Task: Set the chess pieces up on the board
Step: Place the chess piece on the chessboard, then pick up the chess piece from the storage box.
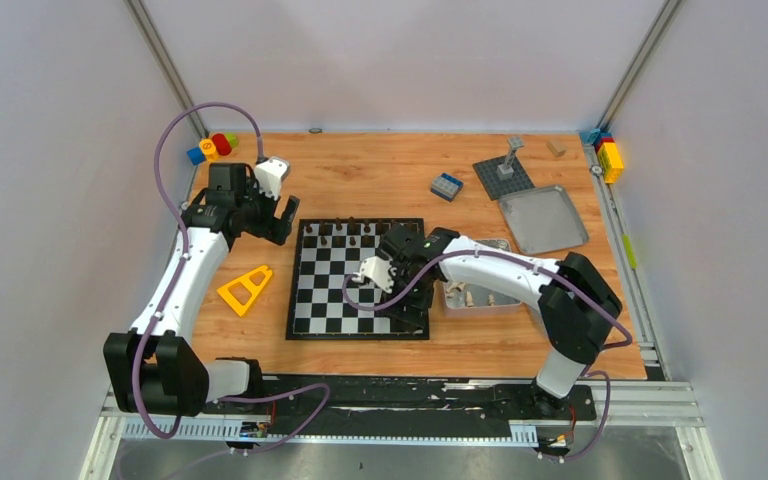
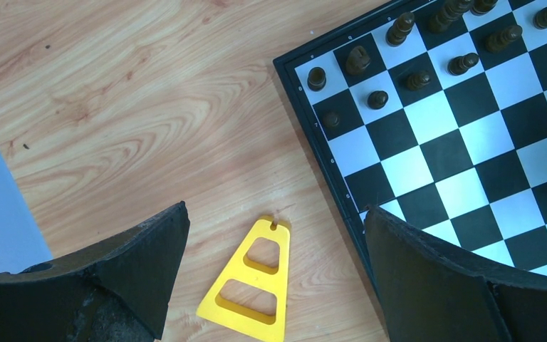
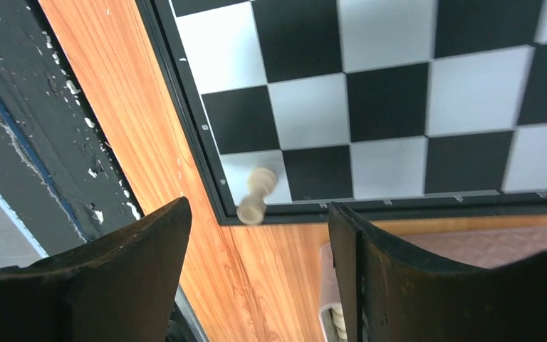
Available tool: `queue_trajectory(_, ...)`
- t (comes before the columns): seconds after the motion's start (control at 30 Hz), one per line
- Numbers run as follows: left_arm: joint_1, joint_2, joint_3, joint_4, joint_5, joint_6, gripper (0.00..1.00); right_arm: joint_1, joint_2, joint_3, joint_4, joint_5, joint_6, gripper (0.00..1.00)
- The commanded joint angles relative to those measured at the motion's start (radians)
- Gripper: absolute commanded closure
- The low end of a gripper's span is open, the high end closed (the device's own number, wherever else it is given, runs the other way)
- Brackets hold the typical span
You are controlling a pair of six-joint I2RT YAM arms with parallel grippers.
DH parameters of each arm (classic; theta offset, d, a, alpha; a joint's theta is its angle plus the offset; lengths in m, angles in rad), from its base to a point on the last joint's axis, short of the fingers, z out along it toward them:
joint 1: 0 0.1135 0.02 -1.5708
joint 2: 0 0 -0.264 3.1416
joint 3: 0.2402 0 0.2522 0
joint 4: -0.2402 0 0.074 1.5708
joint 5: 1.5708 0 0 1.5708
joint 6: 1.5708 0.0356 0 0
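Note:
The right gripper swings off the board and down into the silver tin (image 1: 480, 290) next, since the tin's cream pieces lie to its right in the top view.
The board (image 1: 358, 278) lies mid-table, with dark chess pieces (image 1: 345, 232) on its far rows; several show in the left wrist view (image 2: 399, 64). A cream piece (image 3: 256, 194) sits blurred on the board's (image 3: 392, 92) near right corner square, leaning over the border; I cannot tell whether it is upright. My right gripper (image 3: 258, 214) is open and empty just above it, over that corner (image 1: 415, 312). A silver tin (image 1: 480, 290) right of the board holds more cream pieces (image 3: 338, 324). My left gripper (image 2: 274, 221) is open and empty, raised left of the board's far left corner (image 1: 282, 218).
A yellow trapezoid frame (image 2: 253, 281) lies on the table left of the board (image 1: 245, 290). A grey studded plate (image 1: 503, 175), a blue brick (image 1: 446, 186) and a grey lid (image 1: 543, 218) lie at the back right. Coloured bricks sit in both far corners (image 1: 215, 147).

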Motion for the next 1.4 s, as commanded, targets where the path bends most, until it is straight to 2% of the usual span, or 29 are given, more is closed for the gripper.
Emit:
queue_trajectory(0.0,-0.004,-0.028,-0.002,0.033,-0.002,-0.009,0.00,-0.095,-0.136,0.040,0.012,-0.081,0.030,0.28)
queue_trajectory(0.17,-0.004,-0.034,-0.005,0.034,-0.003,-0.008,0.00,-0.293,-0.230,0.036,0.022,-0.133,0.043,0.30)
queue_trajectory(0.27,-0.005,-0.034,-0.003,0.034,0.002,-0.008,0.00,-0.385,-0.241,0.015,0.023,-0.058,0.017,0.33)
queue_trajectory(0.37,-0.004,-0.033,-0.002,0.034,0.010,-0.008,0.00,-0.461,-0.218,-0.011,0.023,0.026,-0.027,0.34)
queue_trajectory(0.6,-0.004,-0.034,-0.001,0.031,0.018,-0.008,0.00,-0.593,-0.119,-0.047,0.041,0.110,-0.110,0.35)
queue_trajectory(1.2,-0.004,-0.032,0.001,0.025,0.016,-0.005,0.00,-0.648,-0.067,-0.198,0.097,0.156,-0.178,0.40)
queue_trajectory(1.3,-0.005,-0.031,0.002,0.024,0.018,-0.006,0.00,-0.654,-0.053,-0.220,0.132,0.160,-0.177,0.43)
queue_trajectory(1.37,-0.005,-0.032,0.004,0.025,0.021,-0.006,0.00,-0.658,-0.048,-0.224,0.150,0.156,-0.178,0.50)
